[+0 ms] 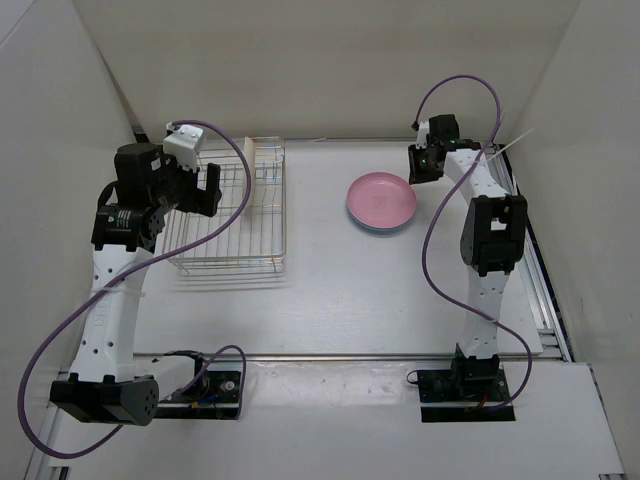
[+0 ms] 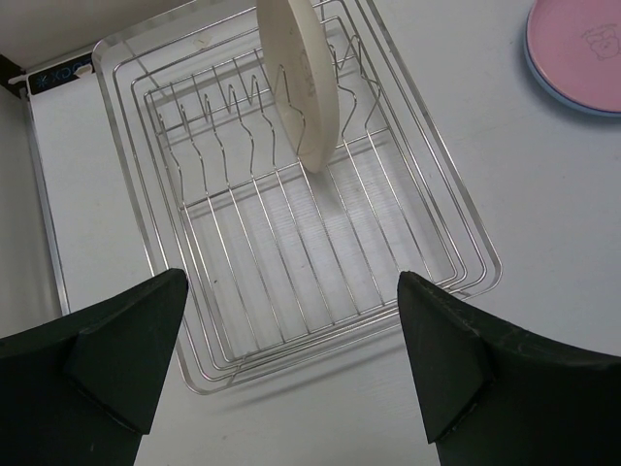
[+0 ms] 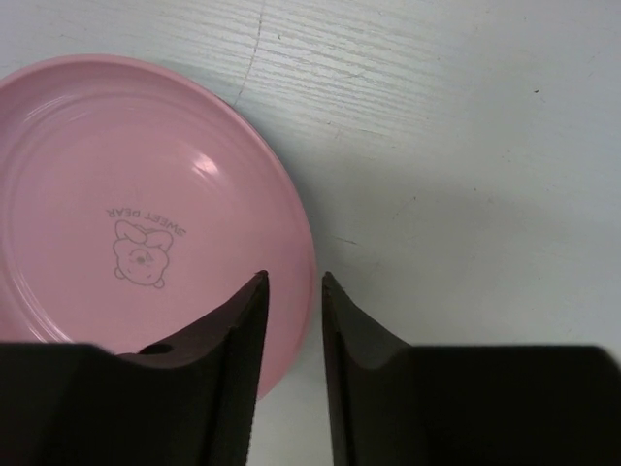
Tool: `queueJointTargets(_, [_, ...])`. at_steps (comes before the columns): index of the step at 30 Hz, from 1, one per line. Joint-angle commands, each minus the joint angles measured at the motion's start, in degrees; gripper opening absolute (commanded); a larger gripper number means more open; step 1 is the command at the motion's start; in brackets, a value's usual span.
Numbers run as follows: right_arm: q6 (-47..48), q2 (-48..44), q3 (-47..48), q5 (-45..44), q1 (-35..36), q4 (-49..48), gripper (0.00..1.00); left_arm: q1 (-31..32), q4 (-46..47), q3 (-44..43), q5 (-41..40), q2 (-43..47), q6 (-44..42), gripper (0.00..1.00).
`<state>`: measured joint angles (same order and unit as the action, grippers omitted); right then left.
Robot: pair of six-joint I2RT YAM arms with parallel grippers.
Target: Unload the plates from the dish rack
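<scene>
I need to lower my left gripper outward next and turn it toward the cream-white plate to close on its near rim (image 1: 249, 193) (image 2: 323, 144), because that rim sticks out free past the dish rack's dividers.
The silver wire dish rack (image 1: 225, 235) lies on the table at the left. The cream-white plate (image 1: 266, 158) stands on edge between the dividers at its far end, and shows in the left wrist view (image 2: 301, 78) above the rack's grid (image 2: 320, 252). The pink plate (image 1: 381, 198) lies flat on the table right of the rack, stacked on the light blue plate (image 2: 558, 89), of which only a rim shows. My left gripper (image 1: 208, 190) (image 2: 291, 282) is open and empty above the rack's near end. My right gripper (image 1: 418, 170) (image 3: 294, 277) hovers over the pink plate's (image 3: 146, 194) right rim, jaws narrowly apart and empty.
White walls enclose the table at the back and on both sides. A metal rail (image 1: 540, 290) runs along the table's right edge. Purple cables (image 1: 60, 350) loop from both arms. Bare table top lies in front of the rack and the plates.
</scene>
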<state>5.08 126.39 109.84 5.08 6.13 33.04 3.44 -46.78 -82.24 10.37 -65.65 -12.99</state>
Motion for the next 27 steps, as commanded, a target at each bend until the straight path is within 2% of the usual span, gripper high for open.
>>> queueJointTargets(1, [0.5, -0.9, 1.5, 0.5, -0.2, -0.3, 0.37, -0.4, -0.6, -0.8, 1.6, 2.0, 0.5, 1.0])
queueJointTargets(3, [0.5, -2.4, 1.5, -0.1, -0.2, -0.3, 0.47, -0.4, 1.3, 0.8, 1.6, 2.0, 1.8, 1.0])
queueJointTargets(6, [0.0, -5.3, 1.5, -1.4, -0.2, 0.3, 0.53, -0.4, 5.0, 3.5, 2.1, 1.4, 3.9, 1.0])
queueJointTargets(8, [-0.5, -8.4, 1.5, -2.1, -0.2, 0.9, 0.53, -1.0, 7.2, 4.9, 3.1, -0.5, 5.3, 1.0])
queueJointTargets(9, [-0.5, -9.5, 1.5, -2.1, -0.2, 2.3, 0.59, -1.7, 8.5, 4.9, 4.3, -1.4, 5.9, 1.0])
queueJointTargets(11, [-0.5, -12.5, 1.5, -2.1, -0.2, 4.1, 0.61, -4.7, 12.3, 5.4, 11.7, -4.6, 7.6, 1.0])
queueJointTargets(12, [-0.5, -13.6, 1.5, -1.5, -0.2, 6.2, 0.63, -6.0, 13.5, 5.4, 19.3, -5.7, 7.6, 1.0])
queueJointTargets(13, [-0.5, -14.7, 1.5, -0.5, -0.2, 7.5, 0.63, -6.9, 14.7, 6.3, 22.6, -6.9, 7.6, 1.0])
queueJointTargets(14, [1.7, -17.0, 1.5, 2.0, -0.2, 9.0, 0.68, -7.8, 18.0, 6.8, 24.9, -8.1, 8.2, 1.0])
queueJointTargets(15, [3.1, -18.3, 1.5, 3.8, -0.2, 12.4, 0.68, -9.3, 19.5, 7.5, 29.7, -10.8, 8.2, 1.0])
queueJointTargets(19, [8.7, -25.3, -2.5, 7.8, -0.2, 18.7, 0.69, -11.2, 24.8, 6.3, 39.8, -19.0, 8.9, 1.0])
queueJointTargets(23, [11.3, -34.7, -10.5, 7.2, -0.2, 19.3, 0.69, -11.2, 28.8, 3.4, 43.4, -26.0, 10.0, 1.0])
queueJointTargets(27, [11.3, -38.6, -14.7, 5.4, -0.2, 18.7, 0.69, -11.2, 28.9, -1.8, 46.5, -32.8, 10.5, 1.0])
